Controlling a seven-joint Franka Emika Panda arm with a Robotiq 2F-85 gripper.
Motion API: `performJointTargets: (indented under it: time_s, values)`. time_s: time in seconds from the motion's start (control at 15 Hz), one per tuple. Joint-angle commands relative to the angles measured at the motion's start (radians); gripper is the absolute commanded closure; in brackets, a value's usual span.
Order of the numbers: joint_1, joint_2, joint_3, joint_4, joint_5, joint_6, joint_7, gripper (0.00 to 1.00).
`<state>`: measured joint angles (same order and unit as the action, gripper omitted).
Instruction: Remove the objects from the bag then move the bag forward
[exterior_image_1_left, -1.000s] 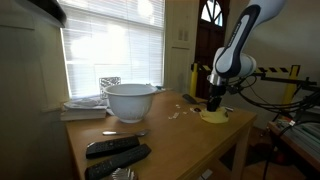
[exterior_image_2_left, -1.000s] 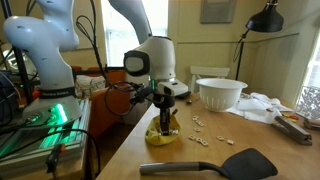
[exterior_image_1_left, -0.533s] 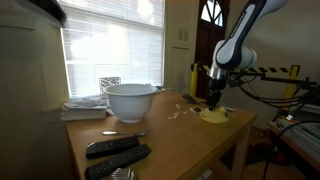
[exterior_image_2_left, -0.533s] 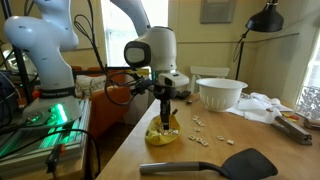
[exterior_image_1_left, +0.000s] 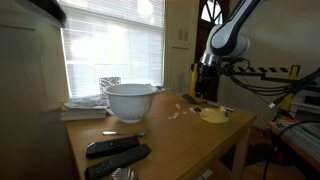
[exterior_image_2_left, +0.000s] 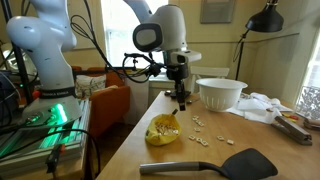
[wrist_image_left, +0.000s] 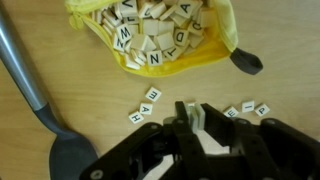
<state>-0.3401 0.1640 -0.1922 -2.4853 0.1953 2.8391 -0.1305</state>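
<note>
My gripper will move outward and down, then open to put the letter tile on the wood among the loose tiles, apart from the bag (wrist_image_left: 224, 34).
The yellow bag (wrist_image_left: 224, 34) lies open on the wooden table and is full of letter tiles (wrist_image_left: 150, 30). It shows in both exterior views (exterior_image_1_left: 213, 115) (exterior_image_2_left: 163, 130). My gripper (wrist_image_left: 197, 122) is shut on a pale letter tile and hangs above the table, beside the bag and apart from it (exterior_image_2_left: 183, 104) (exterior_image_1_left: 198, 96). Several loose tiles (wrist_image_left: 147, 105) lie on the wood under the gripper, and more lie to one side (wrist_image_left: 246, 110) (exterior_image_2_left: 200, 126).
A black spatula (wrist_image_left: 35, 95) (exterior_image_2_left: 215, 164) lies next to the bag. A white bowl (exterior_image_2_left: 220, 93) (exterior_image_1_left: 130, 100) stands further along the table. Two remotes (exterior_image_1_left: 115, 152) lie near a table edge. A small black piece (wrist_image_left: 246, 62) lies by the bag.
My gripper has risen out of the bag and moved sideways toward the loose tiles and the bowl, carrying a tile. The bag has stayed in place.
</note>
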Motion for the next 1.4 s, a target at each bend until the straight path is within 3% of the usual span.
performJointTargets:
  time_s: [0.0,0.67,1.33]
  values:
    - [0.053,0.091,-0.032,0.1,-0.067,0.004,0.107,0.95]
    - [0.043,0.392,-0.073,0.417,-0.076,-0.086,0.184,0.95]
    - [0.013,0.515,-0.063,0.541,-0.067,-0.15,0.173,0.95]
